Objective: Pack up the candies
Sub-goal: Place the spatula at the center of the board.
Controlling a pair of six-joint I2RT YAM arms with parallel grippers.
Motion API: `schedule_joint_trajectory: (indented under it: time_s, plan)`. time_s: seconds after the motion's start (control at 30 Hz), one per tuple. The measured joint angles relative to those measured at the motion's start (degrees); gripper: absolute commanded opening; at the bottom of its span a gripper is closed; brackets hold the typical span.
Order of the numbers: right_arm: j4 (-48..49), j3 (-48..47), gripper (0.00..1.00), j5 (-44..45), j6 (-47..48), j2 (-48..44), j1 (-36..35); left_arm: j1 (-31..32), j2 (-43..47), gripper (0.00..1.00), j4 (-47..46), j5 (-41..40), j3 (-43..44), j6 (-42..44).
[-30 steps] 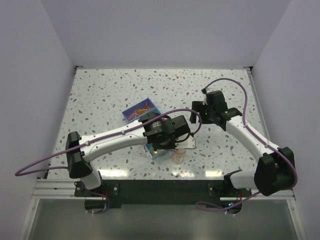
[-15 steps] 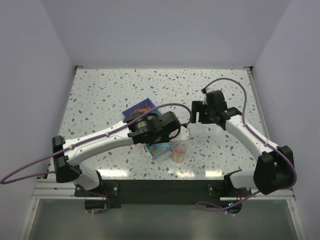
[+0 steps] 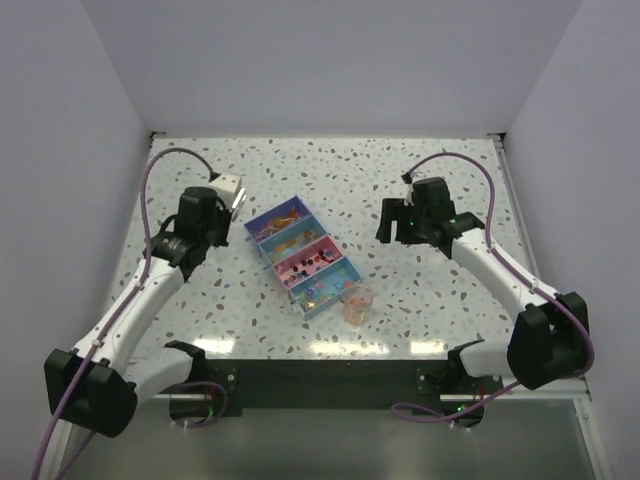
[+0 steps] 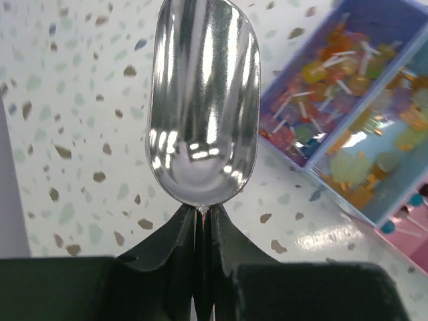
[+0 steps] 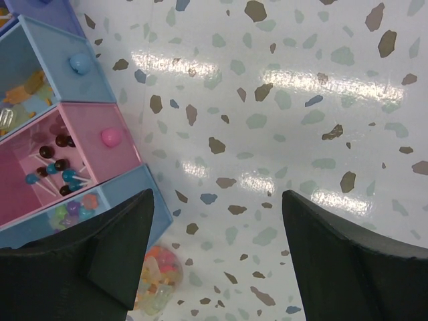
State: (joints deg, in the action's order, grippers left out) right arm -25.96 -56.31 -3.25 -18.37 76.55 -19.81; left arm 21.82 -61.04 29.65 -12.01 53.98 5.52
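The scoop (image 3: 231,187) is empty, so my left gripper lowers it onto the table beside the purple section next and lets go of the handle.
A compartment box (image 3: 274,213) in purple, blue and pink lies mid-table with candies (image 3: 303,256) in its sections. A small clear cup (image 3: 356,303) of mixed candies stands at its near right corner. My left gripper (image 3: 220,196) hovers left of the box, shut on the handle of a shiny metal scoop (image 3: 231,187). In the left wrist view the scoop (image 4: 202,100) is empty above bare table, the left gripper (image 4: 202,211) pinching its stem, and the purple section's candies (image 4: 334,73) lie to the right. My right gripper (image 3: 389,222) hangs open right of the box, and in its own view the right gripper (image 5: 216,197) is over bare table.
The right wrist view shows the box's pink section (image 5: 100,117) and blue sections at its left, and the cup (image 5: 158,286) just beside my left finger. White walls close in the speckled table (image 3: 450,180) on three sides.
My left arm has swung away from over the box and cup, back to the left of the box, carrying the scoop. The right arm has stayed almost still.
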Motion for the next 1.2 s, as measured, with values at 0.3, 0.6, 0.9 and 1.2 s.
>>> schedule_joint_trajectory:
  time_s: [0.3,0.6,0.9,1.2]
  plan:
    - [0.2,-0.8,0.79,-2.4,0.4,1.3,0.0,-22.3,-10.5,0.00,-16.9,7.6,-15.2,-16.4]
    - [0.0,-1.0,0.79,-5.2,1.6,3.2,0.0,-24.8,-18.5,0.03,-27.6,8.9,-19.3,-22.3]
    - [-0.2,-1.2,0.79,-5.6,2.1,4.6,0.0,-24.8,-13.2,0.13,-28.9,8.9,-24.5,-26.2]
    - [-0.1,-1.8,0.79,-6.8,2.5,7.1,0.0,-24.9,-20.4,0.11,-35.5,13.4,-21.2,-24.2]
